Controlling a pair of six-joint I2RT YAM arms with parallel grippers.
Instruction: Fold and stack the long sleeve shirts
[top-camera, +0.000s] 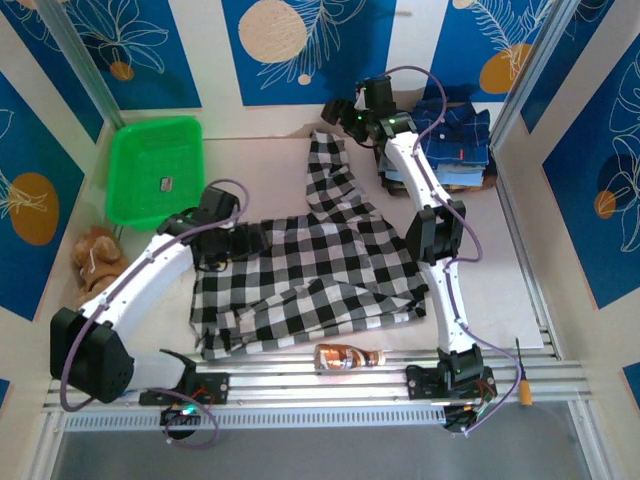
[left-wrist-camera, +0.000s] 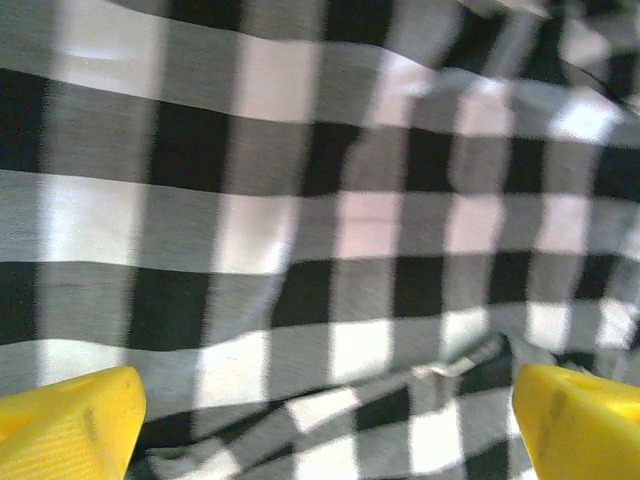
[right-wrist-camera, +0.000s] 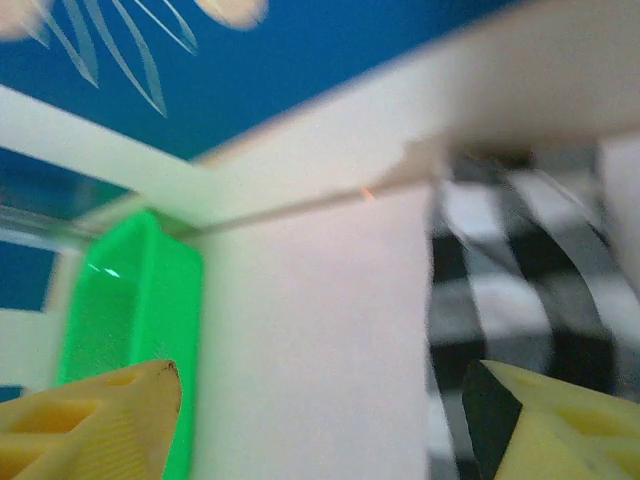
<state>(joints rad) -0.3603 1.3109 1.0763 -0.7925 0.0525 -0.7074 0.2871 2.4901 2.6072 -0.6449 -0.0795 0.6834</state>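
Observation:
The robot's right gripper should next move back and down onto the sleeve's edge beside the folded shirts and close.
A black-and-white checked long sleeve shirt (top-camera: 310, 275) lies spread across the middle of the table, one sleeve (top-camera: 328, 165) stretched toward the back wall. My left gripper (top-camera: 250, 243) hovers low over the shirt's left part. Its yellow fingertips (left-wrist-camera: 65, 425) stand wide open over the checked cloth (left-wrist-camera: 330, 230) with nothing between them. My right gripper (top-camera: 338, 115) is at the far end of the sleeve, open. Bare table (right-wrist-camera: 310, 340) shows between its fingers (right-wrist-camera: 90, 425), and the checked sleeve (right-wrist-camera: 520, 270) lies just to the right. Folded shirts (top-camera: 455, 135), the top one navy blue, are stacked at the back right.
A green plastic basket (top-camera: 155, 170) stands at the back left, also seen at the left of the right wrist view (right-wrist-camera: 120, 300). A brown plush toy (top-camera: 97, 255) lies by the left wall. A small brown bottle (top-camera: 348, 357) and an orange-handled tool (top-camera: 522, 385) rest on the near rail.

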